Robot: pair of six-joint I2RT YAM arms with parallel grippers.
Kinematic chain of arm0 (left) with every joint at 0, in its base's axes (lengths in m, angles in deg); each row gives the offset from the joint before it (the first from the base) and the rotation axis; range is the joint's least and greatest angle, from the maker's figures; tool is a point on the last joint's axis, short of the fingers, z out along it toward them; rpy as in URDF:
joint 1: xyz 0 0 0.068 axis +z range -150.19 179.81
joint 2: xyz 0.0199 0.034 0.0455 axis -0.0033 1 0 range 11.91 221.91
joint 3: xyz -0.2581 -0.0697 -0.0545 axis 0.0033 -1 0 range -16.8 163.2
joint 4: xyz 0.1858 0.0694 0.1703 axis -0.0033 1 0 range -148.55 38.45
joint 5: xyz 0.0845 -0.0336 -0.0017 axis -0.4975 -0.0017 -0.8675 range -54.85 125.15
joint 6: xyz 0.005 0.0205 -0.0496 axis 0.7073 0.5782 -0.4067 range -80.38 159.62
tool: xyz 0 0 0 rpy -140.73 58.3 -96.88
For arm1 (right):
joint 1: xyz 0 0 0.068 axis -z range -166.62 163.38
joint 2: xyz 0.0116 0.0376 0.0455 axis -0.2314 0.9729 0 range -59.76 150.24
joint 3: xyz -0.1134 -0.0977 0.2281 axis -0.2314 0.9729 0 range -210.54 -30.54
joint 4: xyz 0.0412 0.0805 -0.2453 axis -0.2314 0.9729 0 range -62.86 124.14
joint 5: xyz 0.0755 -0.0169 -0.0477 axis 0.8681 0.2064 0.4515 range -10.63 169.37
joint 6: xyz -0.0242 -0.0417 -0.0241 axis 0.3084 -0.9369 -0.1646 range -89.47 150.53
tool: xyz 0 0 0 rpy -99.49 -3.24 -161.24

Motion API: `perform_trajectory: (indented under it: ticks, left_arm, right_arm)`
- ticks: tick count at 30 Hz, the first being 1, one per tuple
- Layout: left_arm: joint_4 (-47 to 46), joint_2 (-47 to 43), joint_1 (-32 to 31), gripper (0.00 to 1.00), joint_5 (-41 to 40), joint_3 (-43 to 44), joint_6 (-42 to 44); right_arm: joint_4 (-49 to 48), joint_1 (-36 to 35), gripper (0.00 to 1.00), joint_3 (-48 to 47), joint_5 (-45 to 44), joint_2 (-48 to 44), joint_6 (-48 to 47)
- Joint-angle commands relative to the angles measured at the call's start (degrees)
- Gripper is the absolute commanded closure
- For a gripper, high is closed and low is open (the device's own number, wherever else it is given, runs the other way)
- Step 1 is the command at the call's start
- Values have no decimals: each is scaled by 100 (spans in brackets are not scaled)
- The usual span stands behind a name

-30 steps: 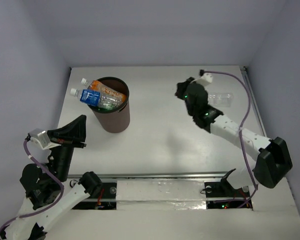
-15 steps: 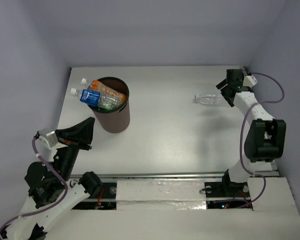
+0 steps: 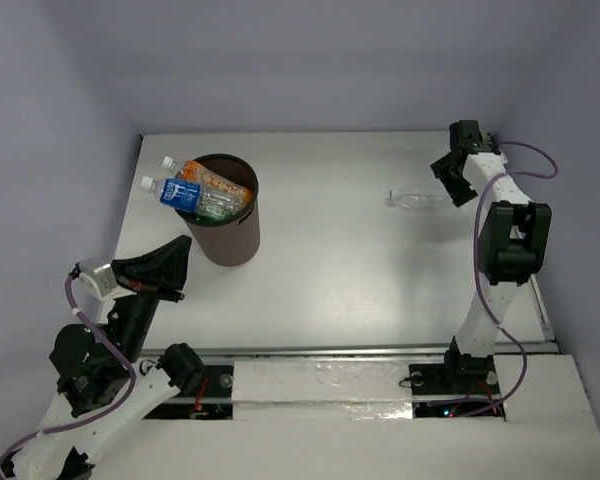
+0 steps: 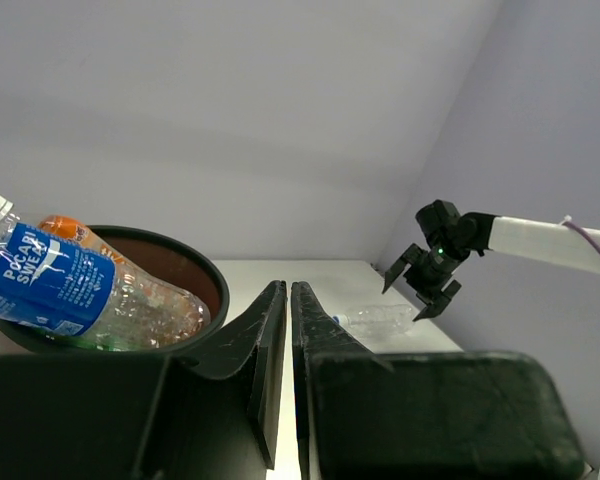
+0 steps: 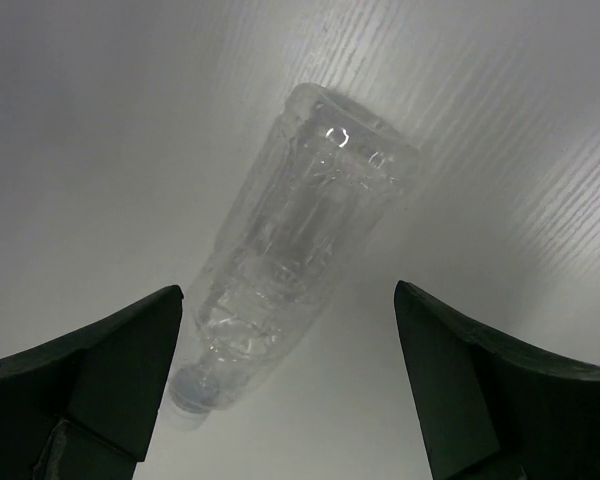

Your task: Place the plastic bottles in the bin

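Note:
Next, my right gripper turns in line and goes down to close around the bottle's middle (image 3: pixel 421 199) (image 5: pixel 285 250), as the clear bottle lies slanted below the open fingers.
The bin (image 3: pixel 232 243), a dark brown round bucket, stands at the back left and holds several plastic bottles. A blue-labelled one (image 3: pixel 178 193) and an orange one (image 3: pixel 208 178) stick out over its rim. One clear bottle (image 3: pixel 416 199) lies on its side at the back right, cap pointing left. My right gripper (image 3: pixel 443 185) hangs open just right of it and above it. In the right wrist view the bottle (image 5: pixel 295 265) lies below the spread fingers (image 5: pixel 120 365), untouched. My left gripper (image 3: pixel 183 243) is shut and empty, near the bin's front left.
White walls close the table at the back and on both sides. The right arm stands upright along the right edge (image 3: pixel 500 260). From the left wrist view the bin's rim (image 4: pixel 195 262) is close on the left, the clear bottle (image 4: pixel 380 318) far across.
The right arm has swung from mid-table to the back right corner and its jaws have opened. The clear bottle still lies where it was. The left gripper has dropped slightly.

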Motion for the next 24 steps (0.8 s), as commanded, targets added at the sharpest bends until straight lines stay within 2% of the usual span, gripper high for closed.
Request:
perform_trajectory:
  ticks: [1,6,11,16,21,24]
  left_arm:
    - [-229,-75,-33,95,-9,-28,17]
    - [-229,-92,-33,95,-9,-37,34]
    - [-247,-66,-33,95,44,-37,34]
    - [-273,-57,-33,95,70,-37,43]
    - [-273,-31,-33,95,17,-55,61]
    - [-326,30,-33,95,61,-37,70]
  right_arm:
    - [875,25,8,-432,-119,267,397]
    - [1252,25,8,-1037,-129,654,468]
    - [1623,25,14,-1460,-208,1173,495]
    - [2044,25,16,-2083,-418,1691,179]
    - [2844,-28,17,-3312,-902,2543,-129]
    - [2741,-89,17,-3246,-955,2501,-436]
